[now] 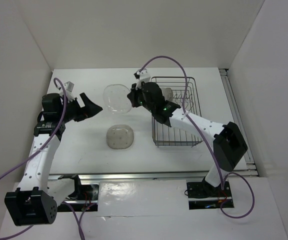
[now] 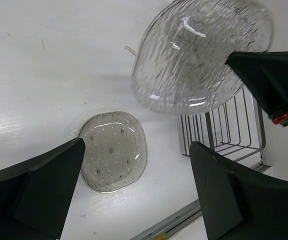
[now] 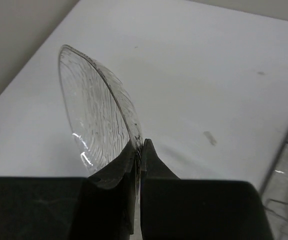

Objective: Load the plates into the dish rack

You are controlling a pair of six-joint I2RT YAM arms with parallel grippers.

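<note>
My right gripper should swing right in the top view to the rack's free slots [image 1: 180, 94] beside the two standing plates, then lower and let go.
A clear ribbed plate [image 1: 116, 97] hangs above the back of the table, pinched at its right rim by my right gripper [image 1: 132, 97]. In the right wrist view the jaws of that gripper [image 3: 141, 145] are shut on the plate's thin edge [image 3: 96, 120]. My left gripper [image 1: 96, 107] stands wide open just left of this plate, touching nothing. Through the left wrist camera the held plate [image 2: 199, 55] is up right, and a smoky plate [image 2: 114, 152] lies flat on the table below my open left gripper [image 2: 136, 150]. The dish rack [image 1: 176, 112] stands right of the plates.
The smoky plate [image 1: 120, 136] lies left of the rack's near corner. A pale translucent plate [image 1: 168, 93] appears to stand inside the rack at its far end. White walls close in the table on three sides, and a metal rail [image 1: 154, 175] runs along the near edge.
</note>
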